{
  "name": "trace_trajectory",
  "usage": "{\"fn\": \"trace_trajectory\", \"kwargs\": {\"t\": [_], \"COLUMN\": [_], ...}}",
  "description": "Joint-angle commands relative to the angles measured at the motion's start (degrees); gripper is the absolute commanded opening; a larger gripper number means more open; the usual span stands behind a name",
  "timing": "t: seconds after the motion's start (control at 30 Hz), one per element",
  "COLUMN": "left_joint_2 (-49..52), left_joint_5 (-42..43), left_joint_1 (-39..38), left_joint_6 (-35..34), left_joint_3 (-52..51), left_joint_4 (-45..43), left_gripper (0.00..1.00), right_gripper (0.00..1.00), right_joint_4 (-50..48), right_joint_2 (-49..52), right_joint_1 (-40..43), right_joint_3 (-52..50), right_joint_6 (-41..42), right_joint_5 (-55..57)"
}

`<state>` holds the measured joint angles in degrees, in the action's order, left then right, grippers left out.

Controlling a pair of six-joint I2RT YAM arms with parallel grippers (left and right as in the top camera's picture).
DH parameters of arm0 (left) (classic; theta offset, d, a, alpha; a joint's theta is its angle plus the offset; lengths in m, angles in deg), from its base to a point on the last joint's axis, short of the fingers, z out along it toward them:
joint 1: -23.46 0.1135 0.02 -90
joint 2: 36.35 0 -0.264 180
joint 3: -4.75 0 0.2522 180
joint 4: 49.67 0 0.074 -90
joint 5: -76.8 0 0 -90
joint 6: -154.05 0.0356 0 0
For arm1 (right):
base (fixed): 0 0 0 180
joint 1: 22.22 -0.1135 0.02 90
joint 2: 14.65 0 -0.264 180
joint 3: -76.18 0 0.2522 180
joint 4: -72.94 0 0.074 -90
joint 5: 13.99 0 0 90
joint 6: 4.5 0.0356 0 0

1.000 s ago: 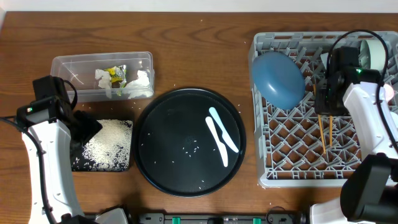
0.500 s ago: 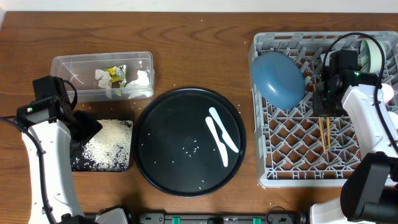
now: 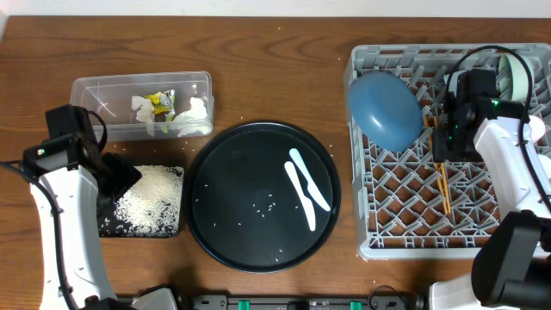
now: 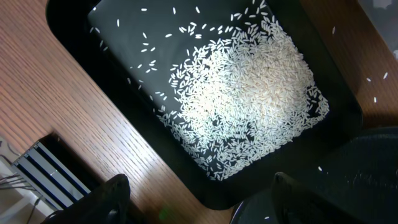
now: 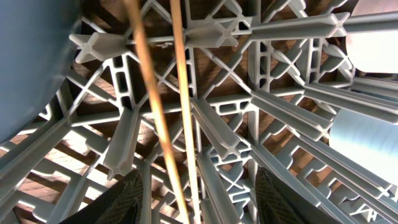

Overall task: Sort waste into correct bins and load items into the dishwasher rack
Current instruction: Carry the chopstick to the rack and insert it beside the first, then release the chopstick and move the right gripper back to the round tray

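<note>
The inner white utensil on the round tray is next: I will lift my right gripper from the rack [image 3: 387, 241], then lower it to that utensil.
My right gripper [image 3: 442, 138] [image 5: 202, 202] hangs open over the grey dishwasher rack [image 3: 387, 241]. Two wooden chopsticks [image 3: 444, 185] [image 5: 180, 93] run between its fingers without touching the pads and lie on the rack's grid. A large blue dish [image 3: 386, 108] leans in the rack's left part. My left gripper [image 3: 120, 176] [image 4: 199, 199] is open and holds nothing, well above the left part of the shallow black bin [image 4: 81, 56] that holds rice grains [image 3: 151, 198] [image 4: 249, 87]. The clear tub [image 3: 95, 86] holds a yellow-green wrapper [image 3: 159, 103] and white tissues [image 3: 194, 112].
Between the bins and the rack lies a large round black tray [image 3: 215, 155] with two white flat utensils [image 3: 306, 189] and stray rice grains. A pale bowl [image 3: 516, 73] stands on edge in the rack's far right corner. Upright pegs surround the right gripper.
The right gripper has gone from shut to open and let go of the chopsticks, which now rest on the rack, slightly shifted. The left arm has not moved.
</note>
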<state>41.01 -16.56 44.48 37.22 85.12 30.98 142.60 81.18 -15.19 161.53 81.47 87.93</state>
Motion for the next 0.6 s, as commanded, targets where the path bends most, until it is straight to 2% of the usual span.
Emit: {"fn": "trace_trajectory", "kwargs": {"t": [0.0, 0.27, 0.57], "left_joint_2": [0.22, 0.22, 0.22], "left_joint_5": [-0.09, -0.09, -0.09], "left_joint_1": [0.35, 0.35, 0.35], "left_joint_6": [-0.28, -0.28, -0.31], "left_joint_3": [-0.17, -0.17, -0.17], "left_joint_4": [0.13, 0.13, 0.11], "left_gripper": [0.74, 0.73, 0.73], "right_gripper": [0.55, 0.57, 0.57], "right_joint_4": [0.46, 1.38, -0.15], "right_joint_2": [-0.92, -4.31, -12.22], "right_joint_1": [-0.46, -2.73, -12.52], "right_joint_3": [-0.22, 2.25, 6.47], "right_joint_6": [-0.33, -0.33, -0.31], "right_joint_5": [-2.97, -6.62, -25.59]}}
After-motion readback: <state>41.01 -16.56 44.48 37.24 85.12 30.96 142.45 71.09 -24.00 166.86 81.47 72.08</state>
